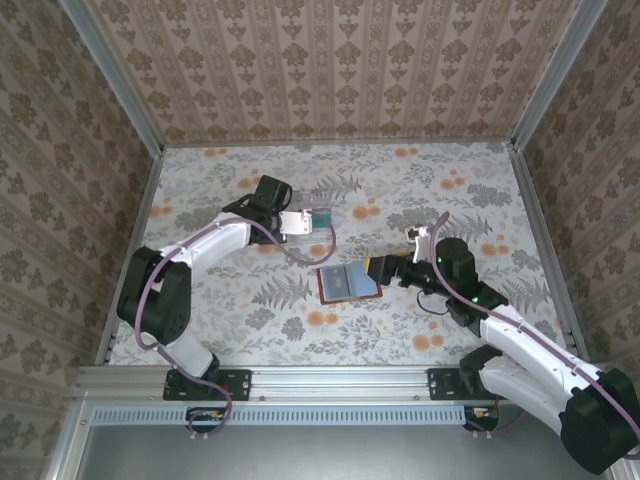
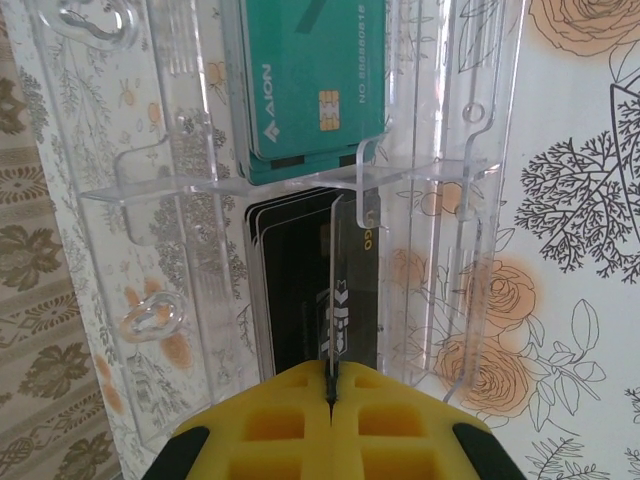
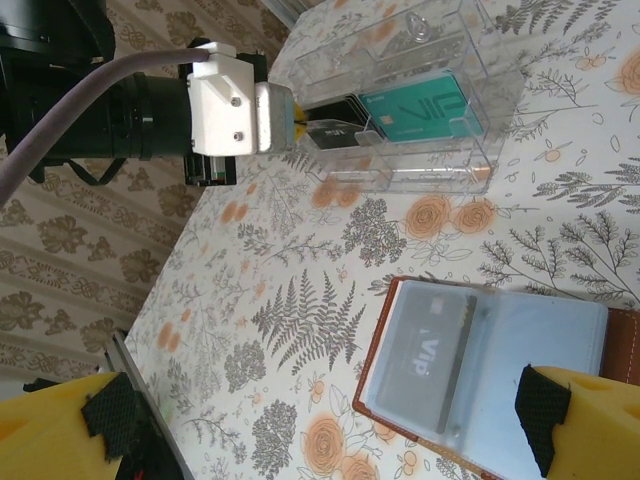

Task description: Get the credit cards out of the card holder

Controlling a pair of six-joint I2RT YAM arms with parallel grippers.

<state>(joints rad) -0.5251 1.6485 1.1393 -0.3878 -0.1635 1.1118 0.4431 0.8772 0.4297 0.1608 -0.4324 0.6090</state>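
Note:
I should next lower my left gripper to the dark cards below in the clear tray and release the held credit card.
The card holder (image 1: 348, 281) lies open on the table, brown leather with a blue-grey lining (image 3: 500, 360). A grey card (image 3: 425, 350) marked VIP sits inside its left pocket. My right gripper (image 1: 385, 268) is open at the holder's right edge, and its yellow fingers (image 3: 60, 430) stand wide apart. My left gripper (image 2: 330, 378) is shut on a dark credit card (image 2: 345, 310), held edge-on over the clear tray (image 2: 150, 180). Teal credit cards (image 2: 315, 80) fill the tray's far compartment. Dark cards (image 2: 285, 290) lie in the near one, under the held card.
The clear tray (image 1: 322, 217) sits at the table's back centre, just beside the left gripper (image 1: 298, 222). Patterned walls close in the table on three sides. Flowered tabletop (image 1: 450, 200) lies open to the right and to the front left.

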